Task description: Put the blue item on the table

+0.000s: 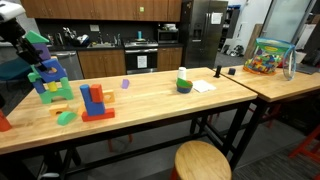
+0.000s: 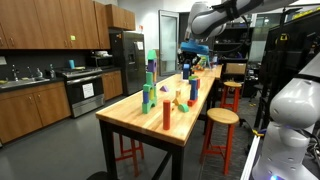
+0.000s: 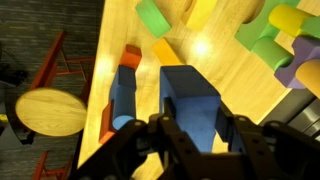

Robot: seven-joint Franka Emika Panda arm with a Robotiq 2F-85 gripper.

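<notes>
I need to turn my gripper and lower it next toward the bare tabletop by the red cylinder (image 1: pixel 26 130) to release the blue item. That patch lies below my gripper.
In the wrist view my gripper (image 3: pixel 198 116) is shut on the blue item (image 3: pixel 190 90), a chunky solid-blue block, with one finger on each side. It hangs above the light-wood table (image 3: pixel 190 50). The red-and-blue stack (image 3: pixel 125 95) stands just left of it, and the purple-green tower (image 3: pixel 285 45) is at upper right. In an exterior view the gripper (image 2: pixel 189 54) holds the blue item (image 2: pixel 187 64) above the table (image 2: pixel 135 112), over the stack (image 2: pixel 193 90). In the other exterior view the arm (image 1: pixel 12 25) reaches over the tower (image 1: pixel 48 75) and stack (image 1: pixel 95 100); the blue item is hard to make out there.
Loose green pieces (image 3: pixel 155 18) and a yellow piece (image 3: pixel 200 12) lie on the table. A red cylinder (image 2: pixel 166 113) stands near the table's end. A round wooden stool (image 3: pixel 45 110) stands beside the table edge. A green bowl (image 1: pixel 184 84) and a bin of toys (image 1: pixel 268 55) sit farther along.
</notes>
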